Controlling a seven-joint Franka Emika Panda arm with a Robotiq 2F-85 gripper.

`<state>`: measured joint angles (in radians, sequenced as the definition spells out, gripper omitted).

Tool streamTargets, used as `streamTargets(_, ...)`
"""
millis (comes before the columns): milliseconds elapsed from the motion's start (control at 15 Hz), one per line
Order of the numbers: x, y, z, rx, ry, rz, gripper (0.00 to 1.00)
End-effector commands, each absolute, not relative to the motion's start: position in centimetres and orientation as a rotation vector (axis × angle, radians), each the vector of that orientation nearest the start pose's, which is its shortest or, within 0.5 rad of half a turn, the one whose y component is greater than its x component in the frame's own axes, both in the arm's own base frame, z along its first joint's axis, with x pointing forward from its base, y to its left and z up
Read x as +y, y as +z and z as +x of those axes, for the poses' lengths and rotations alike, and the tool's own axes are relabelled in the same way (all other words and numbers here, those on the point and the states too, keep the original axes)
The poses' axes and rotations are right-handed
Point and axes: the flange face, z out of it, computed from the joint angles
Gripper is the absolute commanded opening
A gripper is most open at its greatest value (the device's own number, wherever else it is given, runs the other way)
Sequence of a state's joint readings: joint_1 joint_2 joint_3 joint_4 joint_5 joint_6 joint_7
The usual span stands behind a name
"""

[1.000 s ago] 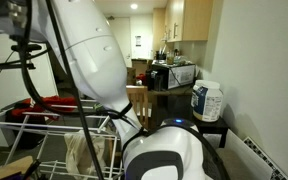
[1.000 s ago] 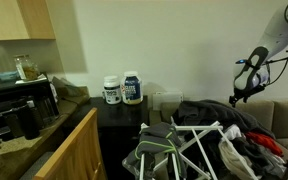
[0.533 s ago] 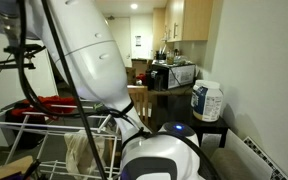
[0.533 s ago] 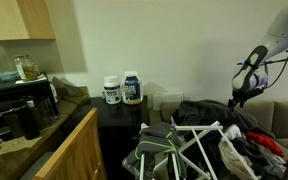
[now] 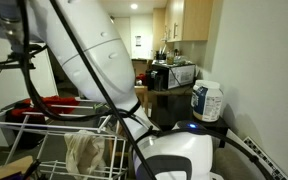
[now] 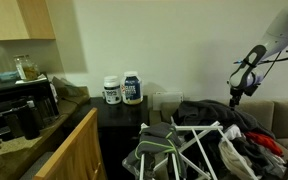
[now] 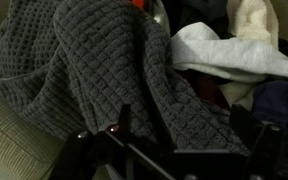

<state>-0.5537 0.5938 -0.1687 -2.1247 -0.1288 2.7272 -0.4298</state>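
Observation:
My gripper needs to lower next onto the grey cloth's fold (image 7: pixel 183 108) beside the white garment (image 7: pixel 229 50) and close on it, since that fold lies below my spread fingers.
In the wrist view my gripper (image 7: pixel 189 140) is open and empty, its two dark fingers spread wide. It hangs just above a dark grey waffle-knit cloth (image 7: pixel 104 60) draped over a heap of clothes. A white garment (image 7: pixel 229 50) lies beside the grey cloth on the right. In an exterior view the gripper (image 6: pixel 235 92) points down over the pile of dark clothes (image 6: pixel 209 112) on the couch. I cannot tell whether the fingers touch the cloth.
A white wire drying rack shows in both exterior views (image 6: pixel 199 140) (image 5: pixel 44 135), with a beige cloth (image 5: pixel 84 152) hanging on it. Two white jars (image 6: pixel 124 88) stand on a black side table. A speckled stone counter (image 6: pixel 54 150) holds dark kitchen appliances.
The arm has shifted a little; the gripper has moved slightly left and down toward the clothes pile. Nothing was taken hold of.

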Motion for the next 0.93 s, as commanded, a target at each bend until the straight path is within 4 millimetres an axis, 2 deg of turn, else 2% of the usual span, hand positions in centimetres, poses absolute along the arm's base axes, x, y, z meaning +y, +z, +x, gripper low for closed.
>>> streamTargets(0, -38.3, 11.6, 42.7, 0.038, 0.152, -3.3, 1.0)
streamTargets(333, -36.7, 9.5, 43.1, -0.037, 0.081, -3.32, 1.0)
streamTargets(733, -35.1, 7.9, 44.1, -0.116, -0.059, -3.291, 1.0)
streamTargets(800, -34.9, 7.8, 44.2, -0.111, -0.07, -3.278, 0.75)
streamTargets(867, -34.7, 7.7, 44.2, -0.111, -0.069, -3.266, 0.73)
